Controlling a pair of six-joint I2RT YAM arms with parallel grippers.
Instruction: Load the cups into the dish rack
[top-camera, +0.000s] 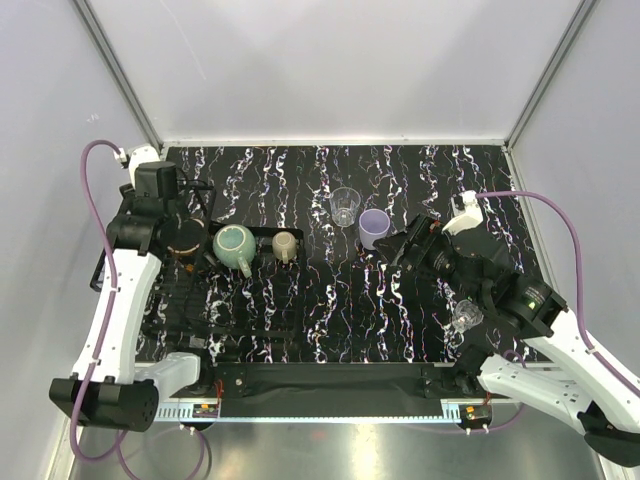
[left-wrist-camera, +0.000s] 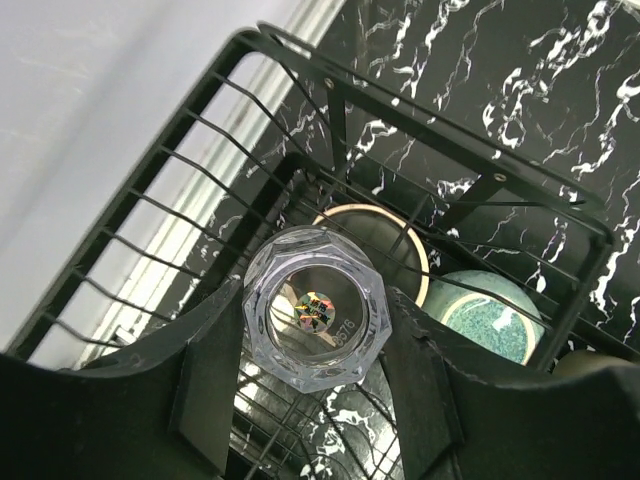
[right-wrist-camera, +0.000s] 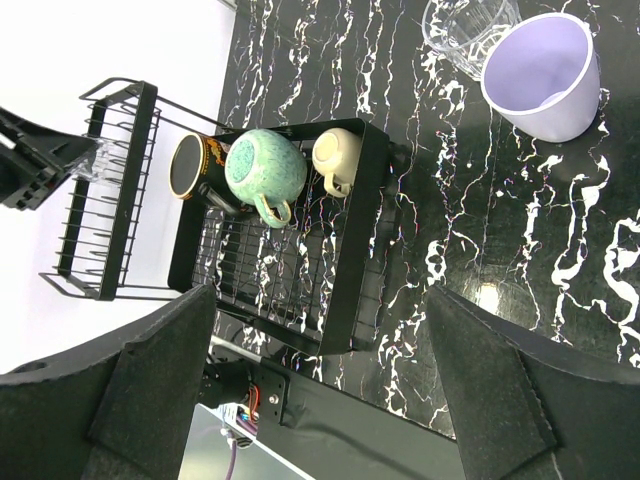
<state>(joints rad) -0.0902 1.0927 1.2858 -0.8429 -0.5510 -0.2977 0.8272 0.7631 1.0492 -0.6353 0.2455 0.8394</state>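
The robot's left gripper will next lower the clear faceted glass slightly toward the copper-rimmed mug, onto the basket's wires, because the raised end of the basket is empty.
My left gripper is shut on a clear faceted glass and holds it above the raised basket end of the black wire dish rack. In the top view this gripper is over the rack's far left end. A dark copper-rimmed mug, a teal mug and a beige mug sit in the rack. A lavender cup and a clear glass stand on the table. My right gripper is open and empty beside the lavender cup. No red cup is in view.
Another clear glass stands by the right arm's forearm. The right wrist view shows the rack with its mugs at the upper left, above the open fingers. White walls close in the black marbled table on three sides.
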